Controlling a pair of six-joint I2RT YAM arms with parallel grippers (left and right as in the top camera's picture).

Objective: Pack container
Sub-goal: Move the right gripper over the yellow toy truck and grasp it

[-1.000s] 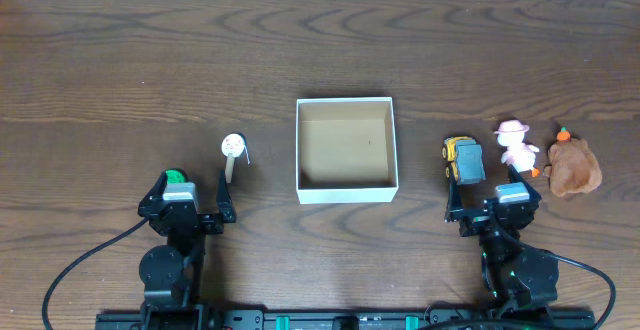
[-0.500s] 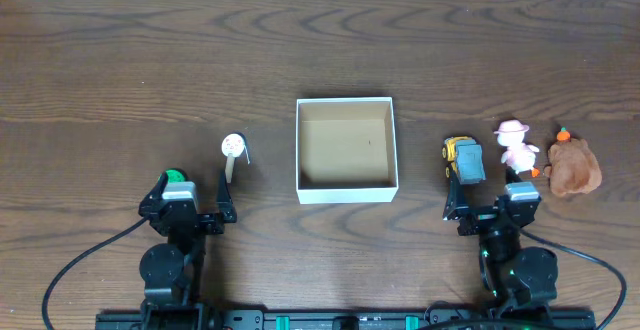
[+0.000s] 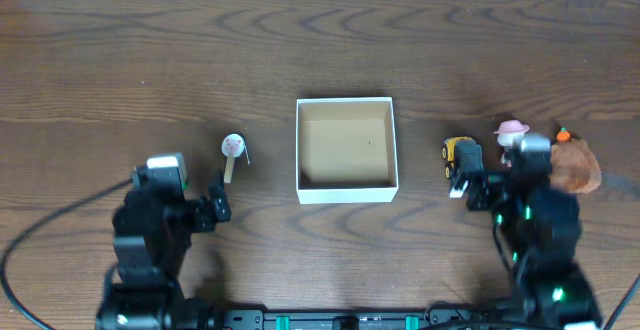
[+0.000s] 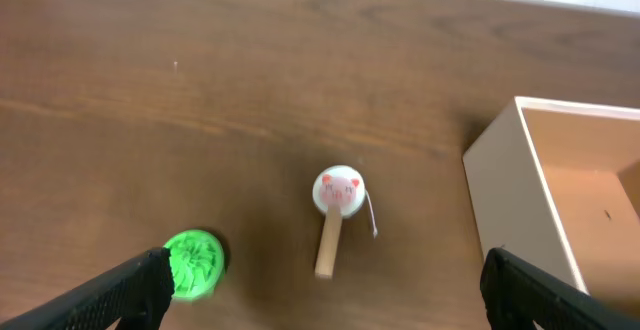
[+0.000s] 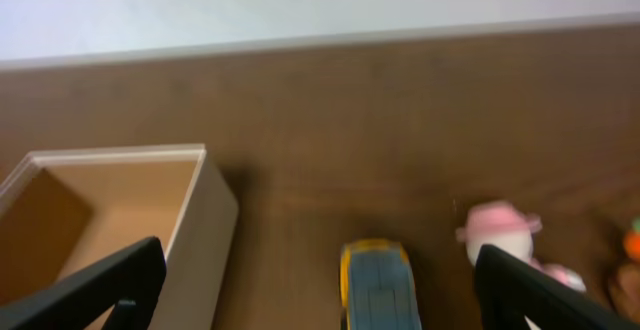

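My right gripper should next reach outward, tip down and lower its open fingers around the truck's far, yellow-edged end [image 3: 463,145] [image 5: 374,254], as the narrow truck fits between them.
The container [image 3: 345,188], a shallow white-walled box with a brown inside, sits empty at the table's middle; its wall shows in the left wrist view [image 4: 505,185] and the right wrist view [image 5: 205,230]. My left gripper [image 3: 175,195] is open and empty, left of the box. Ahead of it [image 4: 325,300] lie a green disc [image 4: 195,263] and a white-headed stick toy [image 4: 337,195], also seen overhead [image 3: 232,150]. My right gripper [image 3: 510,175] is open and empty over a yellow-blue truck [image 5: 375,285], also seen overhead [image 3: 460,153].
A pink-hatted figure [image 3: 512,130] stands right of the truck and shows in the right wrist view [image 5: 498,228]. A brown plush [image 3: 580,168] with an orange bit lies further right, partly hidden by the right arm. The green disc is hidden overhead under the left arm.
Both arms have lifted. The left arm now covers the green disc overhead. The right arm now overlaps the figure and the plush. No toy has moved.
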